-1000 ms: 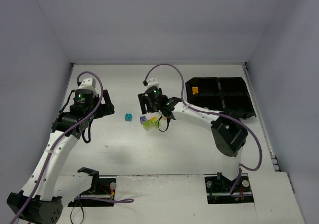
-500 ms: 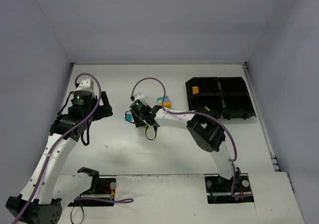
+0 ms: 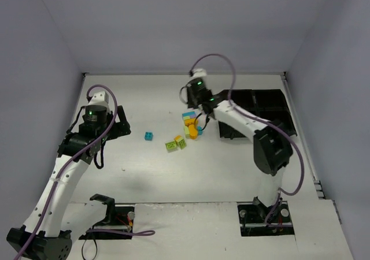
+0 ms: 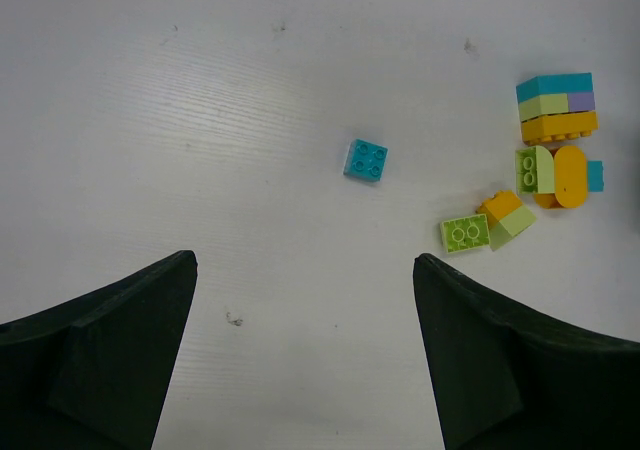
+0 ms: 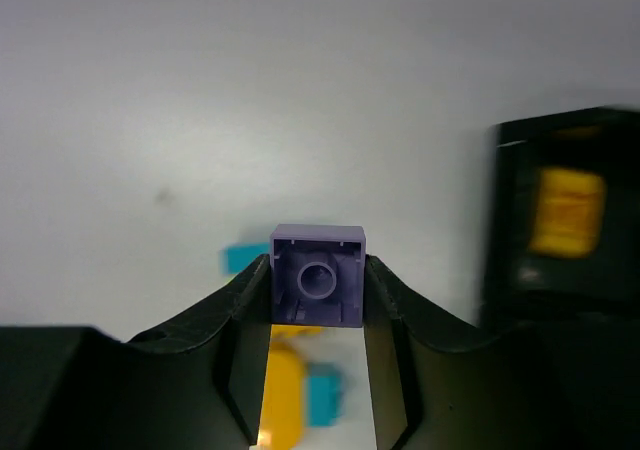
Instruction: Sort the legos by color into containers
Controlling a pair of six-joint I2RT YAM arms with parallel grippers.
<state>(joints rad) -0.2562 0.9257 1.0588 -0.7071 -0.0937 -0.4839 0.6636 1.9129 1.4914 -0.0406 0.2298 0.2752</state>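
Note:
I need to move my right gripper past the orange lego to release over the tray's far-corner section [image 3: 270,100], which is empty and lies to its right in the top view.
My right gripper [image 5: 318,292] is shut on a purple lego [image 5: 318,280], held above the table with its hollow underside facing the camera. In the top view this gripper [image 3: 200,114] hangs over a cluster of legos [image 3: 191,125], just left of the black containers tray [image 3: 263,115]. The tray's nearest compartment holds an orange lego [image 5: 566,210]. A lone cyan lego [image 4: 366,159] and a yellow-green pair [image 3: 175,145] lie further left. My left gripper [image 4: 304,262] is open and holds nothing, hovering well short of the cyan lego.
A stacked cyan, green, purple and orange block [image 4: 557,110] sits at the back of the cluster, with an orange rounded piece [image 4: 568,176] beside it. Walls close in the table on three sides.
My right gripper has closed on the purple lego and swung from left of the cluster to the back right, near the tray. The left arm has barely moved.

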